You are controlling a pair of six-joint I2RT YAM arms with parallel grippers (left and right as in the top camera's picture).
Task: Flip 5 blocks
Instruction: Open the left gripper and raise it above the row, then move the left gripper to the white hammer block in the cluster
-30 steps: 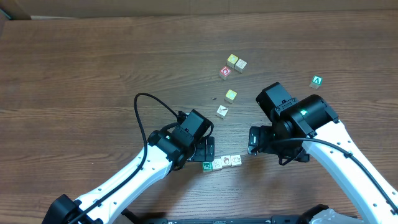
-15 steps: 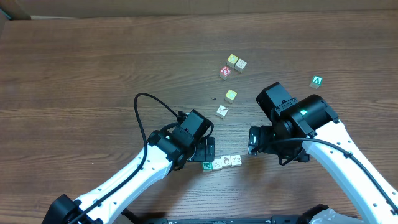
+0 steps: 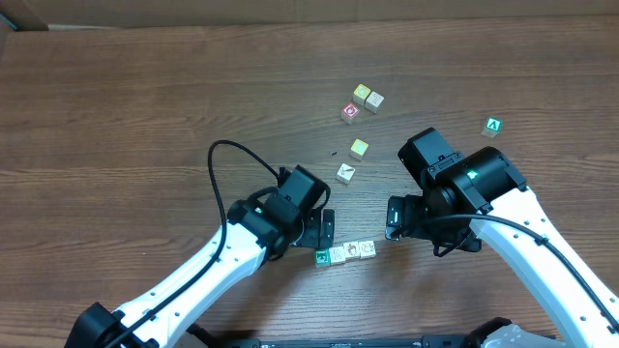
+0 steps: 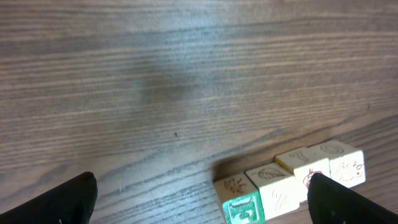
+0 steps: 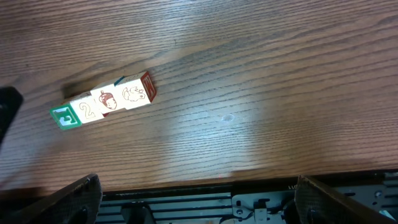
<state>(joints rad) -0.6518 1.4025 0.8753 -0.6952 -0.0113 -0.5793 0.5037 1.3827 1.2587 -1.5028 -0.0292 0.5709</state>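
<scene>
The white marked block (image 3: 345, 173) lies on the tabletop, below my left gripper and outward of it. My left gripper will move outward and down over it next.
A row of small blocks (image 3: 345, 253) lies near the table's front edge, with a teal-faced one (image 3: 322, 258) at its left end and pale picture faces beside it. In the left wrist view the row (image 4: 292, 180) sits low on the right, just inside the right finger (image 4: 348, 202). My left gripper (image 3: 324, 232) (image 4: 202, 205) is open just above the row, holding nothing. My right gripper (image 3: 395, 218) (image 5: 199, 202) is open and empty to the right of the row (image 5: 106, 102). A white marked block (image 3: 345, 173) and a red-marked block (image 3: 350, 112) lie further back.
Two yellow-topped cubes (image 3: 359, 148) (image 3: 361, 93) and a pale cube (image 3: 374, 100) lie behind the row. A green cube with a white "A" (image 3: 493, 126) sits far right. The table's front edge and a black rail (image 5: 205, 202) run just below the right gripper.
The left arm has shifted very slightly towards the back. The blocks and the right arm have not moved.
</scene>
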